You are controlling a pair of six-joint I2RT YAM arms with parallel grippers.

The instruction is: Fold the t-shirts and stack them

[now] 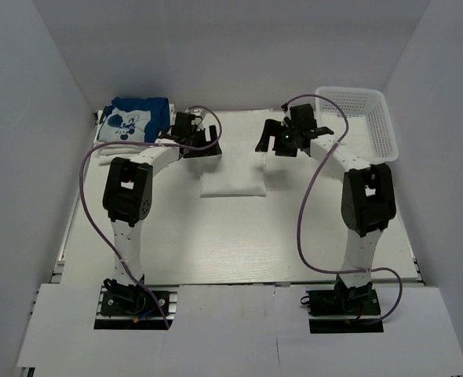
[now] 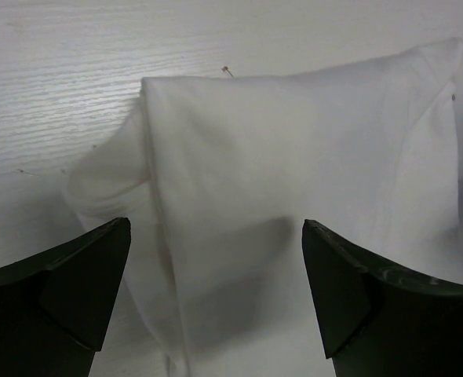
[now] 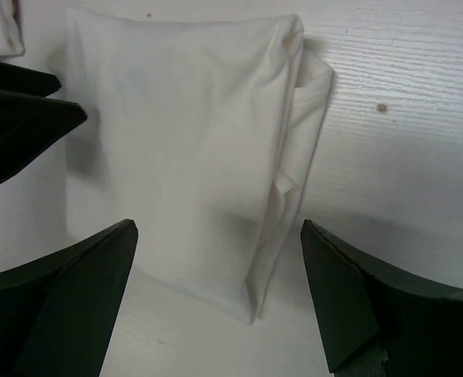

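I next lower my left gripper onto the white t-shirt [image 1: 233, 174], just inside its layered side edge near its far corner.
A folded white t-shirt [image 1: 233, 174] lies flat in the middle of the table. My left gripper [image 1: 202, 145] hovers open over its far left corner; the left wrist view shows the shirt [image 2: 294, 173] between and beyond the open fingers [image 2: 82, 290]. My right gripper [image 1: 272, 141] hovers open over the shirt's far right corner; the right wrist view shows the shirt's folded edge [image 3: 286, 181] between its fingers [image 3: 349, 298]. Both grippers are empty. A blue t-shirt with a white cartoon print [image 1: 140, 118] lies on folded white shirts [image 1: 106, 153] at the far left.
A white plastic mesh basket [image 1: 357, 119] stands at the far right corner. White walls enclose the table on three sides. The left gripper's fingers show at the left edge of the right wrist view [image 3: 20, 118].
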